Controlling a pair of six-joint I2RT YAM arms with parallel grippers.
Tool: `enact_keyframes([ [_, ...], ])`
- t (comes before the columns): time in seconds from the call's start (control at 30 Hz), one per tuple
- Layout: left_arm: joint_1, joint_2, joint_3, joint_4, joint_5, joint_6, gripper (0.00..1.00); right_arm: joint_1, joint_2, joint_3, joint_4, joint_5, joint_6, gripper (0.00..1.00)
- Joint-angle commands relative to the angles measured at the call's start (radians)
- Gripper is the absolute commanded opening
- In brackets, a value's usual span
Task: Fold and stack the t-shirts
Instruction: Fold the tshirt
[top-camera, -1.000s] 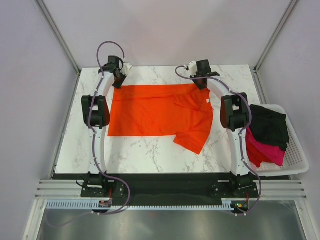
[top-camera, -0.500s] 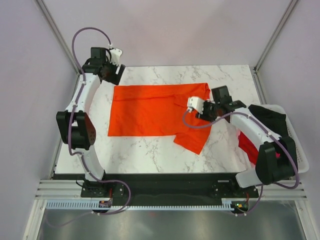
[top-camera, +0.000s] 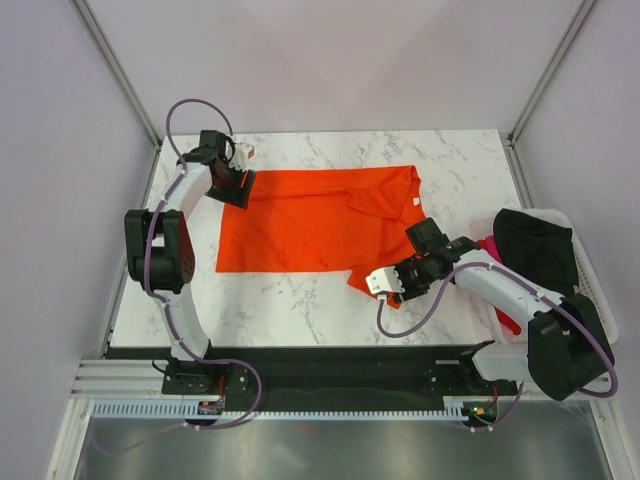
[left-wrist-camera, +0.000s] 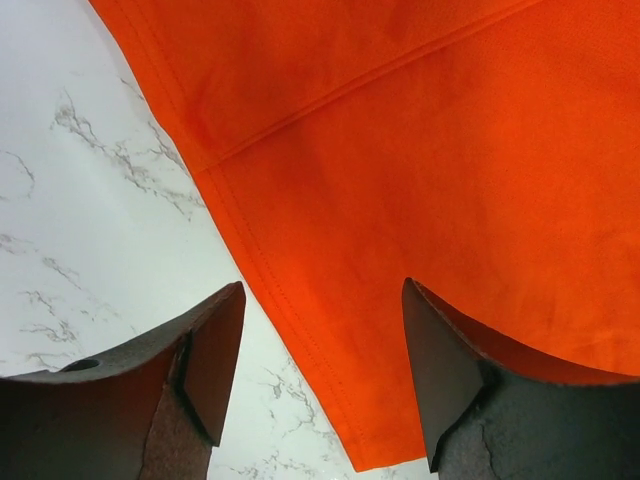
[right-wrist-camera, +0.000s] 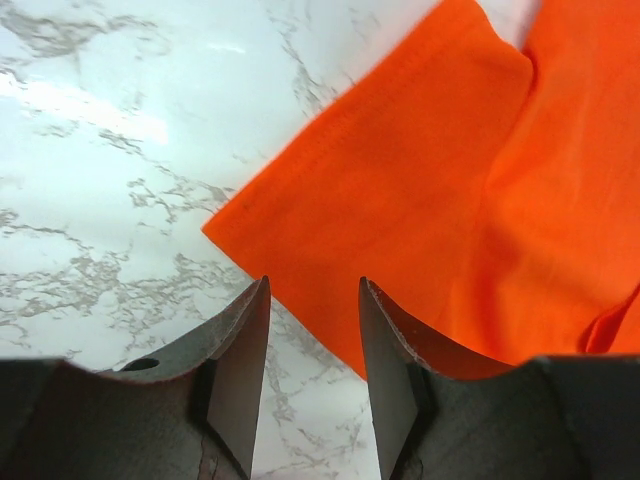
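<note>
The robot should next ease its right gripper back and down onto the sleeve's near corner (top-camera: 397, 306) (right-wrist-camera: 209, 230), because that corner is below the open fingers and back toward the robot's base.
An orange-red t-shirt (top-camera: 310, 220) lies spread flat on the marble table (top-camera: 300, 310), with one sleeve pointing toward the near edge. My left gripper (top-camera: 239, 186) is low over its far left corner. In the left wrist view the gripper (left-wrist-camera: 322, 335) is open, and the hemmed corner of the t-shirt (left-wrist-camera: 450, 150) lies between the fingers (left-wrist-camera: 205, 360). My right gripper (top-camera: 398, 286) is at the near sleeve tip. In the right wrist view that gripper (right-wrist-camera: 315, 340) is open and straddles the edge of the orange sleeve (right-wrist-camera: 420, 200). Neither holds cloth.
A white mesh basket (top-camera: 592, 322) stands at the table's right edge. It holds a black t-shirt (top-camera: 540, 250) and a pink one (top-camera: 489, 244). The right arm reaches across in front of the basket. Grey walls surround the table on three sides.
The left arm rose and came partway back down over the shirt's far left corner. The right arm moved from the far collar area toward me to the near sleeve. The shirt has not shifted.
</note>
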Motion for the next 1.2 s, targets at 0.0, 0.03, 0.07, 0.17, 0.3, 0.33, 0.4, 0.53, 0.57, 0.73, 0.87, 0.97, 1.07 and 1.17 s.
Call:
enact_keyframes([
  [0.0, 0.001, -0.051, -0.026, 0.018, 0.016, -0.018, 0.71, 0.024, -0.008, -0.022, -0.055, -0.093, -0.086, 0.49],
  [0.03, 0.001, -0.055, -0.036, 0.018, 0.015, -0.015, 0.7, 0.027, -0.008, -0.023, -0.065, -0.096, -0.092, 0.48],
  [0.07, 0.001, -0.056, -0.041, 0.017, 0.012, -0.015, 0.7, 0.03, -0.006, -0.022, -0.074, -0.102, -0.096, 0.48],
  [0.17, 0.003, -0.062, -0.06, 0.02, 0.001, -0.004, 0.69, 0.031, 0.017, -0.019, -0.102, -0.101, -0.119, 0.47],
  [0.3, 0.006, -0.068, -0.076, 0.02, -0.005, 0.002, 0.67, 0.044, 0.069, -0.013, -0.101, -0.077, -0.127, 0.46],
  [0.33, 0.006, -0.073, -0.079, 0.021, -0.004, 0.0, 0.67, 0.042, 0.076, -0.01, -0.102, -0.076, -0.132, 0.46],
  [0.4, 0.007, -0.076, -0.09, 0.024, -0.002, 0.0, 0.67, 0.044, 0.093, -0.008, -0.101, -0.076, -0.144, 0.45],
  [0.53, 0.007, -0.091, -0.127, 0.031, -0.007, 0.002, 0.67, 0.051, 0.122, -0.023, -0.072, -0.066, -0.161, 0.45],
  [0.57, 0.007, -0.102, -0.144, 0.035, -0.013, 0.002, 0.67, 0.053, 0.135, -0.023, -0.067, -0.067, -0.164, 0.45],
  [0.73, 0.01, -0.139, -0.196, 0.041, -0.037, 0.017, 0.66, 0.067, 0.149, -0.026, -0.067, -0.064, -0.173, 0.41],
  [0.87, 0.033, -0.185, -0.245, 0.043, -0.048, 0.029, 0.66, 0.077, 0.164, -0.034, -0.065, -0.052, -0.173, 0.26],
  [0.97, 0.053, -0.232, -0.308, 0.031, -0.027, 0.025, 0.68, 0.085, 0.164, -0.029, -0.053, -0.038, -0.133, 0.06],
  [1.07, 0.099, -0.262, -0.351, -0.017, 0.03, 0.014, 0.69, 0.085, 0.143, -0.029, -0.035, -0.018, -0.081, 0.0],
  [1.17, 0.118, -0.269, -0.392, -0.055, 0.073, 0.014, 0.67, 0.088, 0.124, -0.034, -0.018, 0.003, -0.035, 0.0],
])
